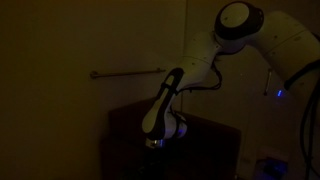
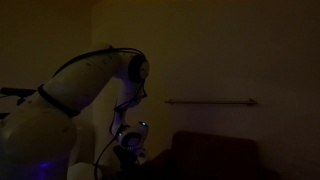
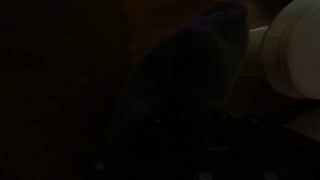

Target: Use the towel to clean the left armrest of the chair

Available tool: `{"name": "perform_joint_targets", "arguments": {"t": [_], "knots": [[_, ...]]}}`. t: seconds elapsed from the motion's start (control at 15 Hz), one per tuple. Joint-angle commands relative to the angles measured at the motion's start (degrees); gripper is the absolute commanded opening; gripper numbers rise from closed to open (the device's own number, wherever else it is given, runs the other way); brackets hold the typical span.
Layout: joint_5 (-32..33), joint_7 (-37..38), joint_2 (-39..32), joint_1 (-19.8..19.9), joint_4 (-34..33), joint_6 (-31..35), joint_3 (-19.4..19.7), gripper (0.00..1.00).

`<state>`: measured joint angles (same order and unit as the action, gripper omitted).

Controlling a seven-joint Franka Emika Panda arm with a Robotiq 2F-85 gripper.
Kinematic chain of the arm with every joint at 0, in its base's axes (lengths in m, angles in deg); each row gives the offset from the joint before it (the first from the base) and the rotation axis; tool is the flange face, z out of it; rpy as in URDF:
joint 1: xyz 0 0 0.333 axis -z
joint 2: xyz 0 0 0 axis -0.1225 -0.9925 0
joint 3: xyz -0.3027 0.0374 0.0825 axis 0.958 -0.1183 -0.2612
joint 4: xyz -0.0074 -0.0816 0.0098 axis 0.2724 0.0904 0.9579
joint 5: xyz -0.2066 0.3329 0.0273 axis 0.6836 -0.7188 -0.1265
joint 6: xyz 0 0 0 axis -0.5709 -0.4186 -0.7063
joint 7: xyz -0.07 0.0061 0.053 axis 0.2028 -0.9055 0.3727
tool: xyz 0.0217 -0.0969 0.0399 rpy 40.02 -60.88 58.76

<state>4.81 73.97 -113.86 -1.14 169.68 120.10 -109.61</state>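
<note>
The dark cloth still shows at my low-hanging fingers, so my gripper needs to sweep outward and up over the chair's armrest to let go of the towel.
The room is very dark. The chair (image 1: 205,150) is a boxy dark brown armchair, and it also shows in the other exterior view (image 2: 215,155). My white arm reaches down to it. The gripper (image 1: 156,143) hangs low at the chair's broad, flat-topped armrest (image 1: 212,125), and in an exterior view it is just left of the chair (image 2: 128,152). Whether the fingers are open or shut does not show. In the wrist view a dark, cloth-like shape (image 3: 190,70), possibly the towel, fills the middle. I cannot tell whether it is held.
A thin wall-mounted rail (image 1: 130,72) runs behind the chair and shows in both exterior views (image 2: 210,101). A small blue light (image 1: 278,95) glows by the robot base. A pale round object (image 3: 295,50) sits at the wrist view's upper right.
</note>
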Motion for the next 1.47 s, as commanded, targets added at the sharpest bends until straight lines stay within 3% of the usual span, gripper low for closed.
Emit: {"name": "perform_joint_targets", "arguments": {"t": [0.0,0.27,0.53,0.6,0.8,1.0,1.13,1.4], "knots": [[-4.49,3.38,13.18,2.92,12.54,-1.94,-2.35,0.06],[1.36,12.29,24.41,0.39,18.06,-7.39,0.15,0.06],[5.49,15.55,36.71,1.37,18.7,-20.95,-0.23,0.06],[4.65,14.0,38.9,-4.64,17.46,-24.42,5.93,0.06],[14.4,16.01,42.13,-7.81,13.39,-29.38,11.31,0.06],[25.37,16.93,41.41,-8.94,8.74,-25.84,14.21,0.06],[28.78,16.51,38.02,-9.35,6.02,-19.78,15.41,0.06],[29.08,14.17,28.42,-11.31,1.42,-8.26,16.94,0.06]]}}
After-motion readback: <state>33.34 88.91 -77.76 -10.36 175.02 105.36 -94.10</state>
